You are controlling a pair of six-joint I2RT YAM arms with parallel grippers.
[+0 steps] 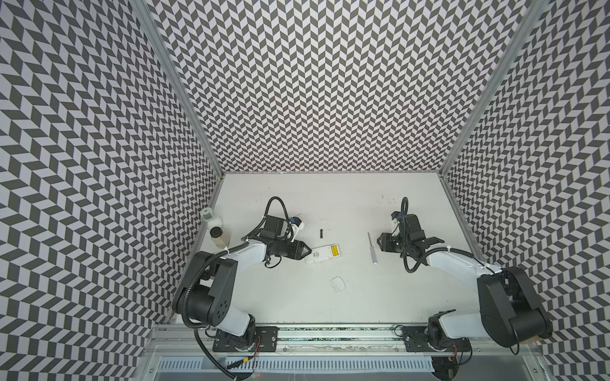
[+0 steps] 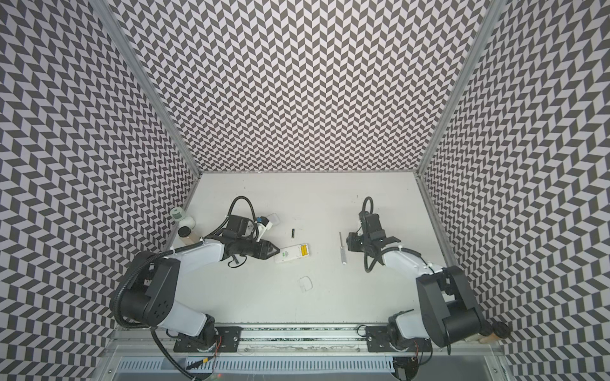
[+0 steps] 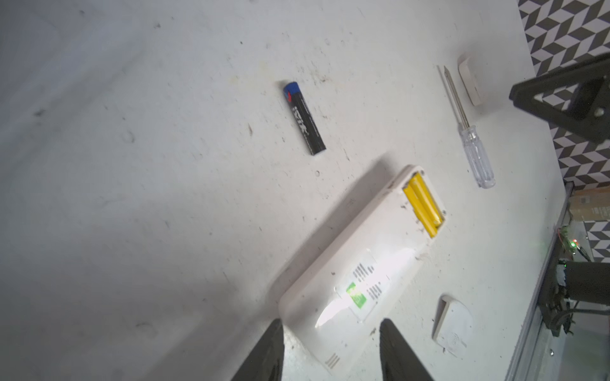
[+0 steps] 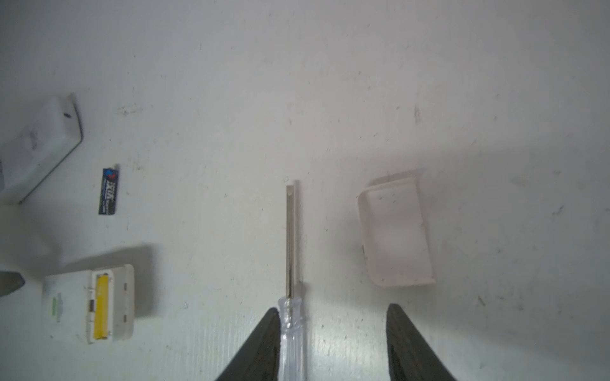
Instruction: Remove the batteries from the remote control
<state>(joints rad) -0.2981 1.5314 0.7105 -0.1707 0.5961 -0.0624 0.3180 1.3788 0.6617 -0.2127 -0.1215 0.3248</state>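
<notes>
I need to move my right gripper down next, slightly back and toward the remote, to straddle the screwdriver's clear handle [image 1: 374, 257] [image 4: 292, 343], as it's below, near one gripper finger.
The white remote control [image 1: 317, 258] [image 3: 346, 273] lies face down mid-table with its battery bay uncovered. Two yellow batteries [image 3: 424, 206] [image 1: 334, 251] sit side by side in the bay. One black battery [image 1: 320, 233] [image 3: 305, 118] lies loose on the table behind the remote. My left gripper [image 3: 330, 330] [image 1: 309, 259] is open, its fingers straddling the remote's near end without clamping it. My right gripper [image 4: 333, 308] [image 1: 406, 245] is open above the table. The clear-handled screwdriver [image 4: 290, 237] [image 1: 372, 249] lies flat, its handle beside one finger.
A white battery cover [image 4: 396, 231] lies right of the screwdriver, and another cover [image 1: 337, 283] lies in front of the remote. A white box-like device [image 4: 39, 148] sits behind the black battery. Two bottles [image 1: 214, 227] stand against the left wall.
</notes>
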